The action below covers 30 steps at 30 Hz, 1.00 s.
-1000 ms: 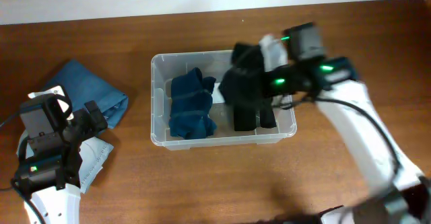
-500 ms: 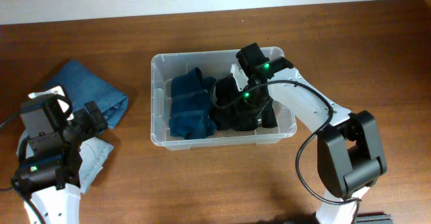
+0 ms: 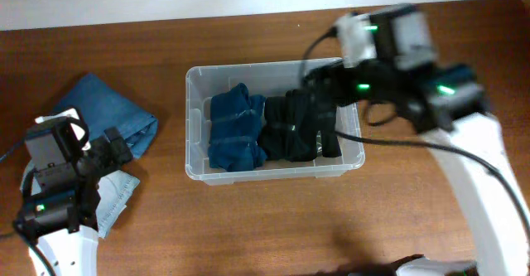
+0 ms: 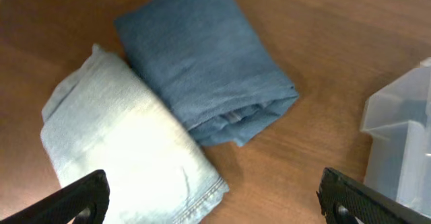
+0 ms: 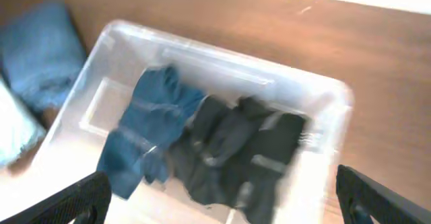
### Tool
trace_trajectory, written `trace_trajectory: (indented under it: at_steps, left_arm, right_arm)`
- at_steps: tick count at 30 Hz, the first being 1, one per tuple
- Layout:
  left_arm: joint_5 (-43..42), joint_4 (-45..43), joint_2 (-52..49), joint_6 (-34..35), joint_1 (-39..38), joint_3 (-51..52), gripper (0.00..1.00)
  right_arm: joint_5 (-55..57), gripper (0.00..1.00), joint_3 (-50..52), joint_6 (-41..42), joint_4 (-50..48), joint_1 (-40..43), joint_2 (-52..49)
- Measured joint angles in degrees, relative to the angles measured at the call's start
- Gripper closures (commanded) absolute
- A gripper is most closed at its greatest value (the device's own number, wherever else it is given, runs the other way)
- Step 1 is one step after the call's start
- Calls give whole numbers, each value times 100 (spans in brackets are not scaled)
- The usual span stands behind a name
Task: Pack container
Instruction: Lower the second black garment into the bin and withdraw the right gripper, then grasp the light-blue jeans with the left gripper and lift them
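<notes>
The blue denim piece (image 4: 202, 69) crowds the far side of the folded pale denim piece. My left gripper should next move back and down onto the folded pale denim piece's near edge (image 4: 64, 169) and close.
The clear container (image 3: 192, 84) stands mid-table, holding a dark blue garment (image 3: 235, 132) on its left and a black garment (image 3: 298, 128) on its right. My right gripper (image 3: 321, 87) hovers open above the container's back right part with nothing between its fingers. In the right wrist view it (image 5: 222, 205) looks down on the container (image 5: 337, 96), the blue garment (image 5: 145, 136) and the black garment (image 5: 252, 158). My left gripper (image 3: 106, 167) stands open over a folded pale denim piece (image 4: 121, 143), beside a folded blue denim piece (image 4: 202, 69); it (image 4: 215, 209) holds nothing.
The two folded denim pieces (image 3: 108, 110) lie on the wooden table left of the container. A corner of the container (image 4: 404, 143) shows at the right of the left wrist view. Bare wood surrounds the container in front and to the right.
My right gripper opened, leaving the black garment in the container beside the blue one, and lifted up and away to the right. The left arm has not moved.
</notes>
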<state>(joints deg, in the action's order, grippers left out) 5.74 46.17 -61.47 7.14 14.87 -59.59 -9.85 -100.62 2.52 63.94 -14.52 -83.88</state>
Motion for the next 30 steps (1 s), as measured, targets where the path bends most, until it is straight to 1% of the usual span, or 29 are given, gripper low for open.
trace_trajectory:
  at_steps: [2, 4, 7, 11, 15, 17, 20, 30]
  left_arm:
    - [-15, 173, -98, 155, 236, -4, 1]
    - [-66, 415, -299, 323, 636, -9, 1]
    - [-212, 623, -726, 472, 1478, -9, 1]
    - [-468, 625, -1272, 728, 2614, -9, 1]
    - [-767, 518, -1810, 859, 3327, -15, 1]
    - [-859, 494, -2155, 894, 3462, -20, 1]
    - [-935, 354, -2579, 896, 3445, -20, 1]
    - [-1027, 260, -2837, 898, 3335, -20, 1]
  right_arm:
    - [20, 1, -11, 0, 223, 350, 114]
    - [55, 1, 4, 2, 424, 688, 37]
    - [81, 1, 142, -2, 573, 975, -258]
    - [85, 1, 404, -57, 651, 1154, -588]
    - [85, 2, 546, -109, 629, 1176, -697]
    - [85, 1, 581, -120, 619, 1176, -708]
    - [85, 2, 595, -125, 605, 1176, -710]
    - [85, 1, 595, -127, 579, 1176, -710]
